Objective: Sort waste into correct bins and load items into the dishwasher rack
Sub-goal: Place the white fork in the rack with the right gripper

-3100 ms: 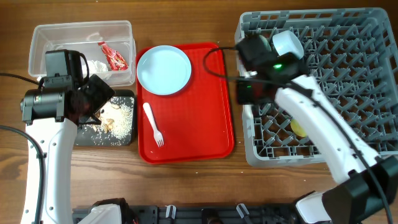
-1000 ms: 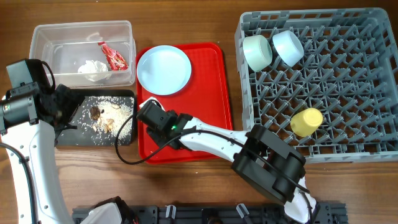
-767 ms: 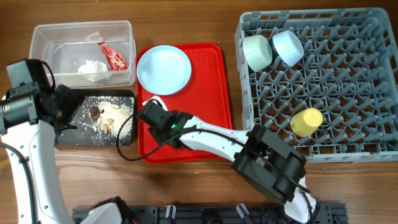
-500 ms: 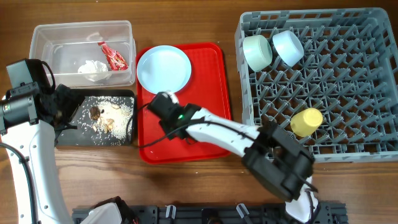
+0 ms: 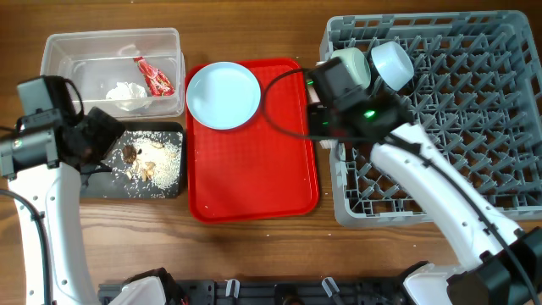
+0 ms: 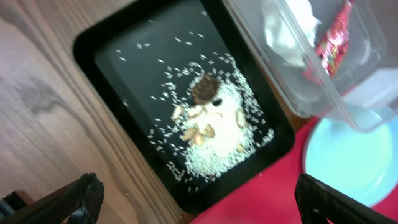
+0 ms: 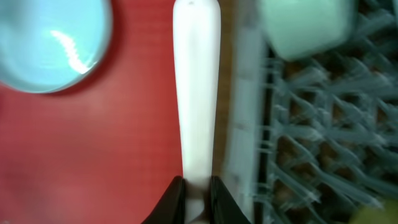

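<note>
Next, my right gripper moves to the right in the overhead view and down into the rack's narrow edge slot (image 7: 265,127), since the fork (image 7: 196,93) still hangs outside the rack's rim.
My right gripper (image 7: 198,193) is shut on the white fork (image 7: 196,93), holding it over the gap between the red serving tray (image 7: 87,155) and the left edge of the grey dishwasher rack (image 7: 311,137). From overhead this gripper (image 5: 323,127) sits at the rack's (image 5: 474,102) left rim. The pale blue plate (image 5: 223,95) lies on the red tray. Two bowls (image 5: 391,61) stand in the rack's far left corner. My left gripper (image 6: 199,205) is open and empty above the black tray (image 6: 112,43) holding food scraps (image 6: 205,118). The clear tub (image 5: 59,51) holds the red wrapper (image 5: 152,76) and the tissue (image 5: 125,91). The yellow cup is partly in view; the spoon is out of view.
The red tray (image 5: 254,169) lies between the two bins and the rack. My right arm crosses the rack's front left part. Bare wooden table runs along the front edge (image 5: 254,246).
The fork has left the red tray and is now in my right gripper, which swung from the tray's left side to the rack's left edge. My left arm shifted slightly right.
</note>
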Controlling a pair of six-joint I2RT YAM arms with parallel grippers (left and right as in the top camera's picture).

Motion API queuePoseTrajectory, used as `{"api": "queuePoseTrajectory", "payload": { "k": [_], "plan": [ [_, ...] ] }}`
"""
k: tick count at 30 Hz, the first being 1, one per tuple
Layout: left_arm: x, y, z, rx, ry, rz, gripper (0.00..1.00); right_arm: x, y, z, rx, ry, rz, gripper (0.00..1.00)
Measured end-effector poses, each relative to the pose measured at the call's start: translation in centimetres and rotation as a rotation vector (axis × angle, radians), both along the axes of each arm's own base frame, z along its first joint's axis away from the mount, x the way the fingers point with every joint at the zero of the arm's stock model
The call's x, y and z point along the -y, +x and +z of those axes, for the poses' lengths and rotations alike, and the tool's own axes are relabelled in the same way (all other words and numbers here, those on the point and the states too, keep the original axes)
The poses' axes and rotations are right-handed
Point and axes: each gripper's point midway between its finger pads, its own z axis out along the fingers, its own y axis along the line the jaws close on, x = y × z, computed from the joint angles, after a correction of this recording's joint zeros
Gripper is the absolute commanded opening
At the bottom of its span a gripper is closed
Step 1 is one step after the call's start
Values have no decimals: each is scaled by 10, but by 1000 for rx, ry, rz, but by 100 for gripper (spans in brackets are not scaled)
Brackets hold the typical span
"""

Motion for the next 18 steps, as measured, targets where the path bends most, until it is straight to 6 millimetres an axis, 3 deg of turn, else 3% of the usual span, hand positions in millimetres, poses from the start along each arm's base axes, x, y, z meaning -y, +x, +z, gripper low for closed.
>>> {"api": "queuePoseTrajectory", "payload": {
  "k": [5, 8, 10, 12, 14, 18],
  "plan": [
    [19, 9, 1, 15, -3, -74, 100, 42, -6, -30, -87, -46, -95, 4],
    [27, 12, 1, 19, -6, -102, 100, 52, -18, -55, -139, -71, -108, 9],
    [30, 13, 2, 20, -5, -113, 100, 53, -24, -69, -159, -78, -105, 14],
    [31, 14, 2, 21, -6, -116, 100, 55, -28, -76, -171, -81, -120, 32],
    [32, 14, 2, 21, -6, -120, 100, 57, -27, -78, -160, -88, -133, 40],
    [32, 14, 2, 21, -6, -120, 100, 62, -19, -75, -127, -108, -146, 48]
  ]
}}
